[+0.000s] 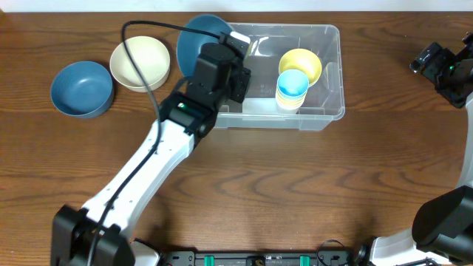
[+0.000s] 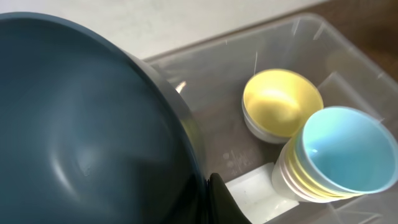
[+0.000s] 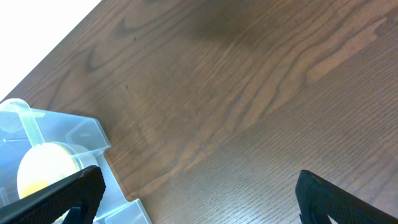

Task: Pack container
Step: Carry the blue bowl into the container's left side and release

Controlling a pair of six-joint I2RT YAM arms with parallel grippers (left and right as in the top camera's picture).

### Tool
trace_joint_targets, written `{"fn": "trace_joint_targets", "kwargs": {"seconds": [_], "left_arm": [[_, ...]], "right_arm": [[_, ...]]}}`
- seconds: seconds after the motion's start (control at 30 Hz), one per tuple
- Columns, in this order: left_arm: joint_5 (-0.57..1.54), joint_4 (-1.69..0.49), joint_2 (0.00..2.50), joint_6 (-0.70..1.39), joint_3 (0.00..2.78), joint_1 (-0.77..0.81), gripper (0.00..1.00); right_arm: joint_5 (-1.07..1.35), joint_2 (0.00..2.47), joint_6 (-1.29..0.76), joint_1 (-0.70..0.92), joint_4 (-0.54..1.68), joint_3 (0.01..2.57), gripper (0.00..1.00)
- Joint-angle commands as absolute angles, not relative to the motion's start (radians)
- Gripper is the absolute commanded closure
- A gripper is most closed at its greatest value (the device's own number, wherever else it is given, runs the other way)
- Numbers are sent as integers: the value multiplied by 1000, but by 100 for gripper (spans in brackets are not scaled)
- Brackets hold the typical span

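My left gripper moves down and to the right in the overhead view and releases the dark blue bowl's rim next, since bare container bottom lies below it on that side.
The clear plastic container [image 1: 329, 111] stands at the back middle of the table. Inside it sit a yellow bowl [image 1: 301, 63] and a stack of cups topped by a light blue cup [image 1: 292, 87]. My left gripper [image 1: 230, 52] is shut on the rim of a dark blue bowl [image 1: 198, 41], held tilted over the container's left end. The left wrist view is half filled by that bowl [image 2: 93, 124], with one black finger [image 2: 222, 202] against its rim, and the yellow bowl [image 2: 283, 102] and cups [image 2: 345, 152] beyond. My right gripper [image 3: 199, 199] hangs open over bare wood, right of the container [image 3: 81, 134].
A cream bowl [image 1: 140, 64] and a blue bowl [image 1: 81, 89] stand on the table left of the container. The right arm [image 1: 443, 66] is at the far right edge. The left arm's cable [image 1: 148, 29] loops above the cream bowl.
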State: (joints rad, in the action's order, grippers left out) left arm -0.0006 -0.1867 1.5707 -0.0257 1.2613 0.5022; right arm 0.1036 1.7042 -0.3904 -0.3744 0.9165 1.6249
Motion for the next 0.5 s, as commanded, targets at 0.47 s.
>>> {"fn": "trace_joint_targets", "kwargs": {"seconds": [0.47], "left_arm": [[-12,-123,1753,-41,1306,582,94]], "right_arm": [[101,1678,-399,-380,916,1632,1]]}}
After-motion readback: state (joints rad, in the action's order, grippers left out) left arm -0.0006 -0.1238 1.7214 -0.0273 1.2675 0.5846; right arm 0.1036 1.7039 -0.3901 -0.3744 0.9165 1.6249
